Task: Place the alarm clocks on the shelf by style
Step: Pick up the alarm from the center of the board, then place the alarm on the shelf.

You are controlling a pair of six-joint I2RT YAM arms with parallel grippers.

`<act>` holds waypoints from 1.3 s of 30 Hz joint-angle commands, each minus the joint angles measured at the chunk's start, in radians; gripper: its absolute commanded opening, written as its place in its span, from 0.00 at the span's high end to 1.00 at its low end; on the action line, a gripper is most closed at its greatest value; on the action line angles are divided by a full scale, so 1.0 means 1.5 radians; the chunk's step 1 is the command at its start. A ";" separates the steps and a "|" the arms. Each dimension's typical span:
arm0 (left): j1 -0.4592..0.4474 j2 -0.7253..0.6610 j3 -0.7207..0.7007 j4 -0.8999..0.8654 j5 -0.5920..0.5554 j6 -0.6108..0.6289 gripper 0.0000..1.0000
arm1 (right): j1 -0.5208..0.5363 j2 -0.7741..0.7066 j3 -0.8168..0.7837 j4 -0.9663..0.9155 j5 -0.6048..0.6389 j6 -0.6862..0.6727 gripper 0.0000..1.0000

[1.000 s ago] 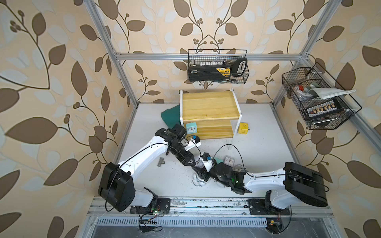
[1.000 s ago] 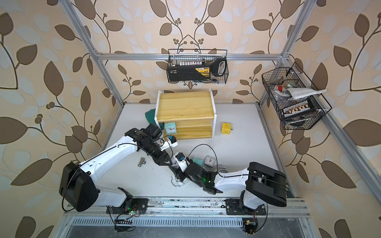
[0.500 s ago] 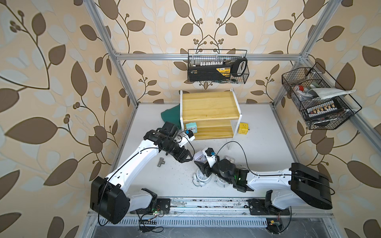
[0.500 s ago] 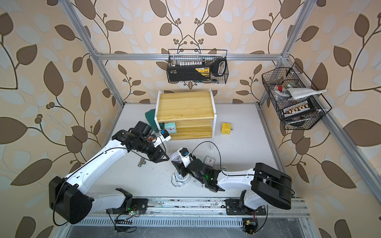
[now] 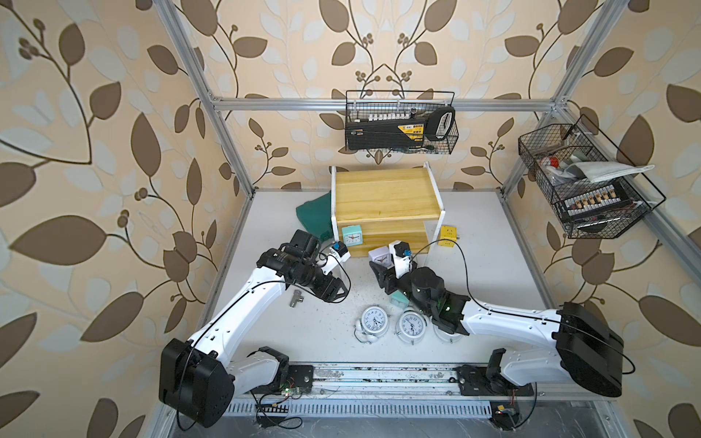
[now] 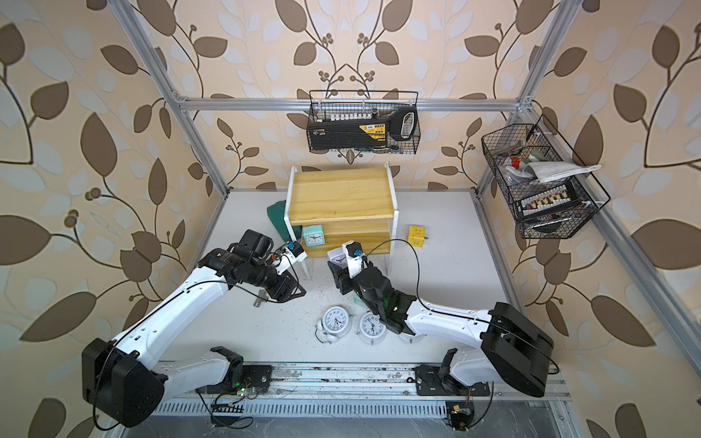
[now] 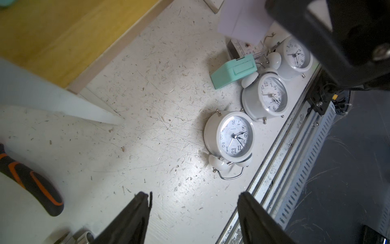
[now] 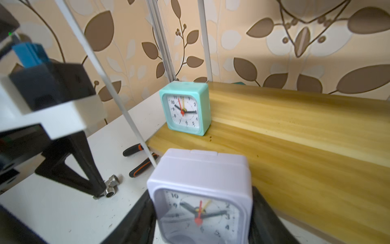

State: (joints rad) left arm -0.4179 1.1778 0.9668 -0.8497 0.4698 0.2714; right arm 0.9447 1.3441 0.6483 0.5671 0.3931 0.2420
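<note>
I need to move the lilac clock outward in my right gripper next, onto the bare board (image 5: 373, 242) (image 8: 232, 135) beside the teal clock, and release it there. Both clocks are the square style.
My right gripper (image 8: 200, 213) is shut on a pale lilac square alarm clock (image 8: 200, 186), held just in front of the shelf's (image 5: 383, 197) lower board; the held lilac clock (image 5: 380, 257) also shows in a top view. A teal square clock (image 5: 352, 237) stands at the left end of that board. My left gripper (image 7: 194, 198) hangs open and empty over the table, left of the round clocks. Three white twin-bell clocks (image 7: 232, 137) (image 7: 270, 95) (image 7: 295, 55) lie near the front edge. A second teal clock (image 7: 234, 70) and a dark clear one (image 7: 242, 49) lie beside them.
A yellow cube socket (image 5: 447, 232) sits right of the shelf and a dark green case (image 5: 315, 212) left of it. A metal fitting (image 5: 296, 300) and orange-black pliers (image 8: 139, 156) lie by my left arm. Wire baskets (image 5: 400, 127) (image 5: 584, 189) hang on the walls.
My right gripper has carried the lilac clock up and away from the round clocks toward the shelf. My left gripper has opened wider and drawn back a little to the left.
</note>
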 commanded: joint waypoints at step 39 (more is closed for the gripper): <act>0.006 -0.016 -0.041 0.048 -0.010 -0.011 0.29 | -0.045 0.255 0.154 0.173 0.095 -0.045 0.43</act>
State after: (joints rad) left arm -0.4179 1.1755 0.9119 -0.7883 0.4465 0.2565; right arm 0.8803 1.7050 0.8539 0.8082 0.5426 0.1745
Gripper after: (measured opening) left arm 0.707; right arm 0.595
